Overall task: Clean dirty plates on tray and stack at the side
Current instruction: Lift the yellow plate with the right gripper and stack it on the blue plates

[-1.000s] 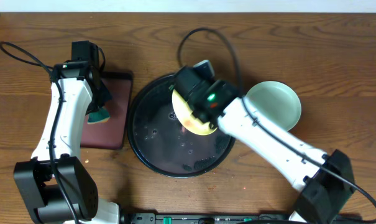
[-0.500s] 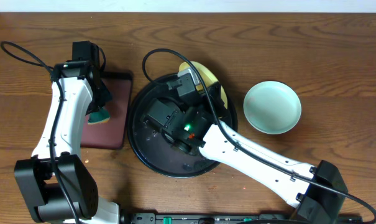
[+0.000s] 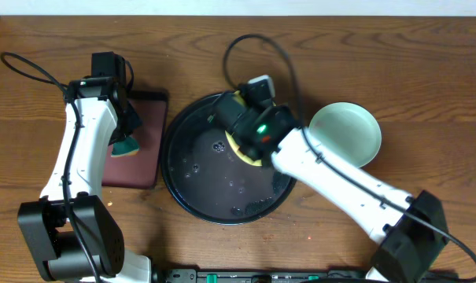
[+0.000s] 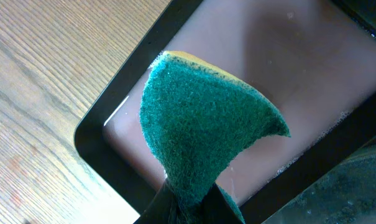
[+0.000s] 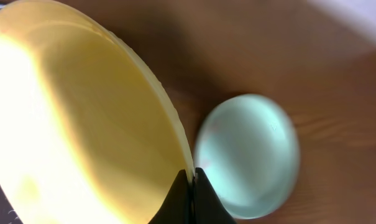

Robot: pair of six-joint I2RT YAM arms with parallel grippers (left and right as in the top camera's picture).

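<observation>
The pale blue-green plate [image 3: 345, 134] is below my right gripper, to its right in the overhead view. My right gripper should carry the yellow plate [image 3: 239, 149] over, lower it and let it go.
My right gripper [image 5: 189, 180] is shut on the rim of the pale yellow plate [image 5: 82, 124] and holds it tilted above the right part of the round black tray [image 3: 190, 169]. From overhead only a sliver of the yellow plate [image 3: 239, 149] shows under the arm. A pale blue-green plate [image 3: 345, 134] lies on the table right of the tray; it also shows in the right wrist view [image 5: 247, 155]. My left gripper [image 4: 191, 202] is shut on a green sponge [image 4: 203, 134] over the maroon tray [image 4: 312, 68]. A third plate is not in view.
The maroon rectangular tray [image 3: 143, 161] lies left of the black tray. Water droplets lie on the black tray's floor. A black cable [image 3: 257, 47] loops over the table behind the right arm.
The right arm has risen a little over the right part of the tray, holding the yellow plate. The left arm has not moved.
</observation>
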